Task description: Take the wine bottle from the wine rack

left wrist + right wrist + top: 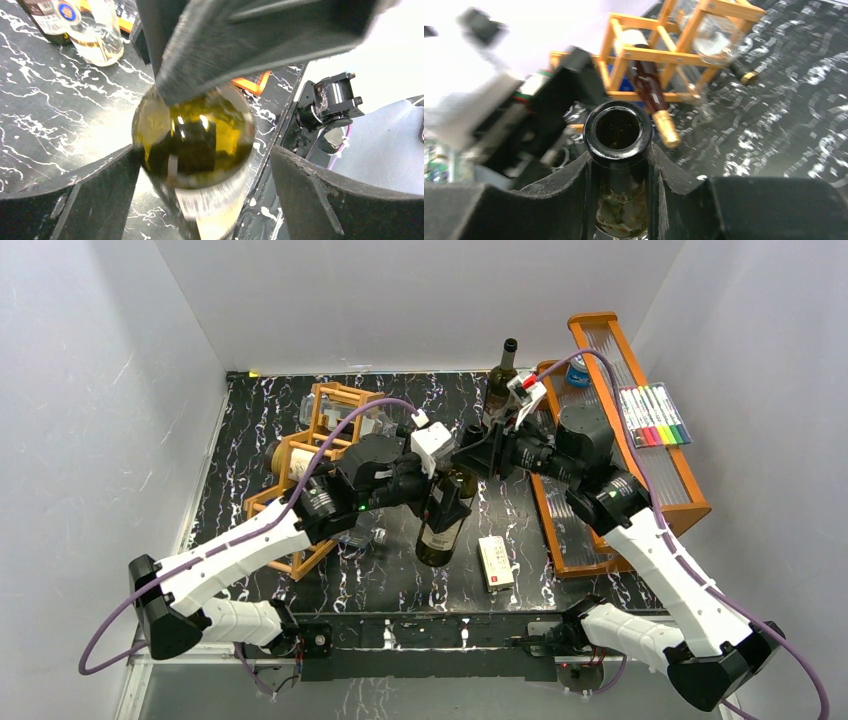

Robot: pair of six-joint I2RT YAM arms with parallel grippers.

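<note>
The left gripper stands open around the bottle, so the right gripper needs to carry the bottle outward and down onto the tabletop [509,488] beside the tiered tray next, then release it.
The wine bottle [440,537], dark green glass with a pale label, is held up off the wine rack [338,390], in the air over the middle of the table. My right gripper [466,460] is shut on its neck; the right wrist view has the open mouth of the bottle [618,131] just above the right gripper [619,162], one finger pressed on each side. My left gripper [205,156] is open around the bottle's shoulder [195,145], with gaps on both sides. In the overhead view the left gripper [440,502] sits at the bottle's upper body. The rack [664,50] holds a brown gold-capped bottle [649,85].
A dark bottle [502,380] stands at the back. An orange-brown tiered tray [690,495] with coloured markers [655,417] fills the right side. A white box [496,562] lies near the front edge. A clear bottle [102,37] stands on the table beyond the left gripper.
</note>
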